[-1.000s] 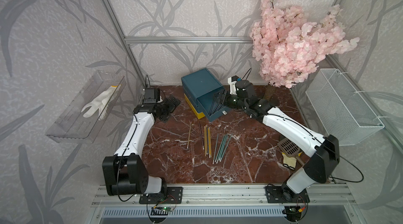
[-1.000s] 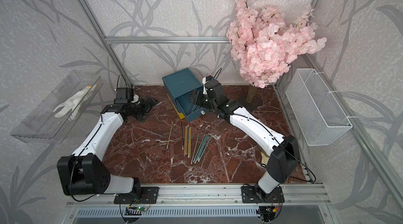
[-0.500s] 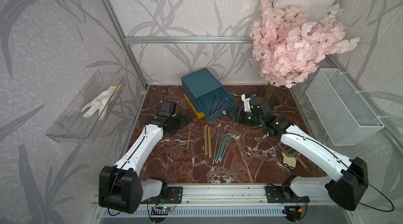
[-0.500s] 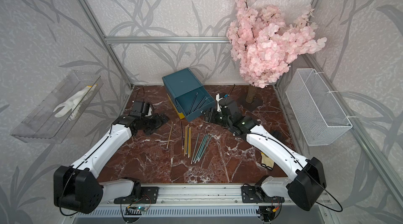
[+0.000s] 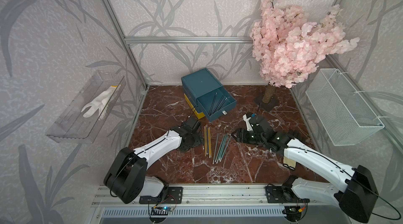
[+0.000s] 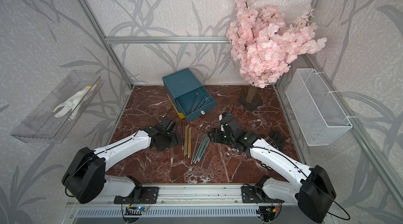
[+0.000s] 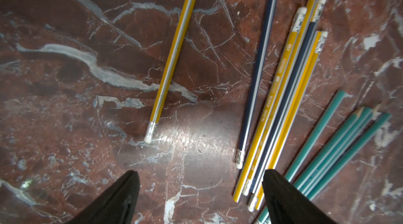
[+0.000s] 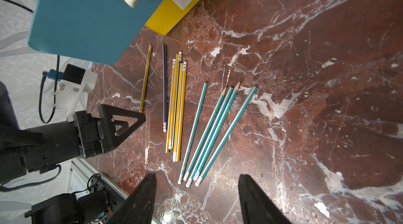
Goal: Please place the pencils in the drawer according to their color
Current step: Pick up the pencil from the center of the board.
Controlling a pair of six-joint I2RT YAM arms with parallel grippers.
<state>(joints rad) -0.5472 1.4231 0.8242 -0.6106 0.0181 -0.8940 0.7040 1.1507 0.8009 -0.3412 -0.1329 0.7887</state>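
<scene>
My left gripper shifts toward the bundle and down to the navy pencil next, onto its body beyond the eraser (image 6: 182, 137) (image 7: 250, 109), where marble separates them.
The drawer (image 5: 201, 83) stands at the back of the table, its top teal tier pulled out with dark pencils (image 5: 216, 102) lying inside; the yellow tier (image 8: 181, 4) sits at the bottom. On the marble lie one yellow pencil (image 7: 174, 52), a navy one (image 7: 257, 74), a yellow-and-navy bundle (image 5: 207, 141) and several teal pencils (image 5: 221, 146). My left gripper (image 7: 200, 171) hangs open over bare marble, one finger above the bundle's ends. My right gripper (image 8: 197, 176) is open, just short of the teal pencils' (image 8: 213, 131) eraser ends. Both hold nothing.
A pink blossom tree (image 5: 290, 43) stands at the back right on a dark base (image 5: 266, 102). A white mesh basket (image 5: 340, 107) hangs on the right wall. On the left wall is a clear tray (image 5: 72, 124) holding a white glove. A black glove (image 6: 274, 140) lies behind my right arm.
My right gripper left the dark pencils in the open drawer and drew back to the teal pencils. My left gripper swung from the back left corner to the yellow and navy pencils.
</scene>
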